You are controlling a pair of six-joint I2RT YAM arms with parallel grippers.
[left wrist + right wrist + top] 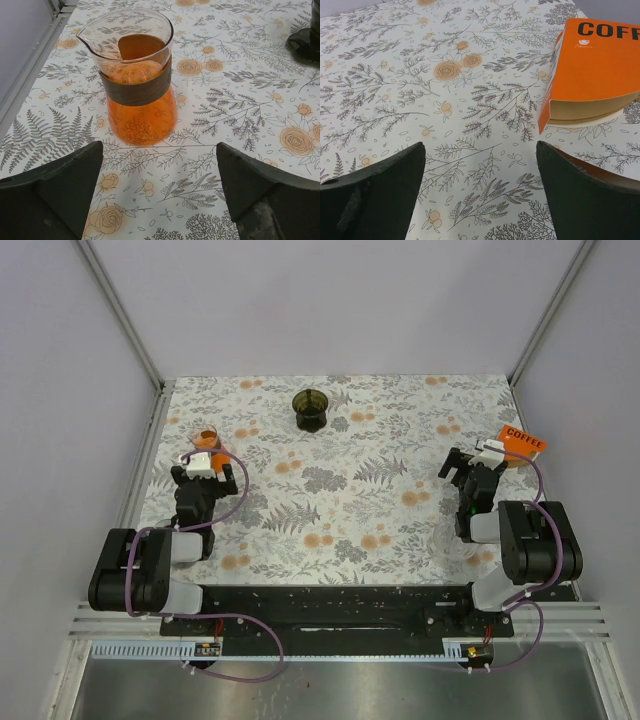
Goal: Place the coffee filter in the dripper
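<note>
My left gripper is nearer the dripper than my right gripper. It should next move outward and to the right in the top view, onto the dripper's carafe-side rim (295,402).
The dark dripper (311,410) stands at the back middle of the floral table; its edge shows in the left wrist view (306,39). An orange COFFEE filter box (522,443) lies at the right, with pale filters (587,114) showing in its open side in the right wrist view. My right gripper (461,466) is open and empty, just left of the box. My left gripper (206,462) is open and empty, just in front of a glass carafe (136,75) of orange liquid.
The carafe (206,436) stands at the far left near the metal frame rail (150,430). White enclosure walls surround the table. A clear glass object (455,543) sits by the right arm's base.
</note>
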